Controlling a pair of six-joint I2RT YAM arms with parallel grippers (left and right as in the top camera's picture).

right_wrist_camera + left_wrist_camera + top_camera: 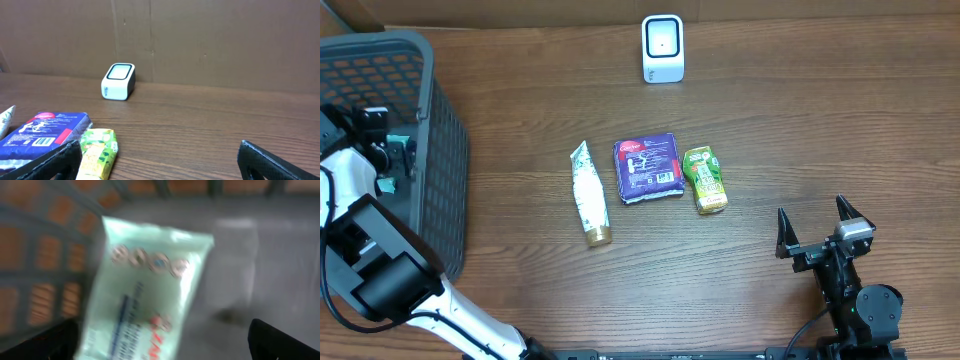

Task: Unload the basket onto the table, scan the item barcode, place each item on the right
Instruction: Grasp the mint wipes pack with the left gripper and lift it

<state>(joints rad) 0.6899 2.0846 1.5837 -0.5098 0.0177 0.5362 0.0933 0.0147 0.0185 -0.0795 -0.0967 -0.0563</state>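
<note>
The pale green packet (pixel 150 290) lies below on the basket's bottom, so my left gripper should next lower its open fingers around the packet's printed middle (pixel 134 314) and close across its width.
A pale green packet (pixel 150 290) with red and blue print lies blurred on the floor of the grey basket (pixel 440 150). My left gripper (pixel 165 347) hangs open over it, one black finger on each side of its lower end. In the overhead view the left gripper (pixel 388 150) is inside the basket. The white barcode scanner (pixel 663 48) stands at the table's far edge and also shows in the right wrist view as the scanner (pixel 119 81). My right gripper (pixel 813 225) rests open and empty near the front right; from the wrist the right gripper (pixel 160 162) holds nothing.
On the table's middle lie a white tube (pixel 589 192), a purple pack (pixel 649 166) and a green pack (pixel 705 179). The purple pack (pixel 42 131) and green pack (pixel 97 152) sit just left of my right gripper. A cardboard wall backs the table.
</note>
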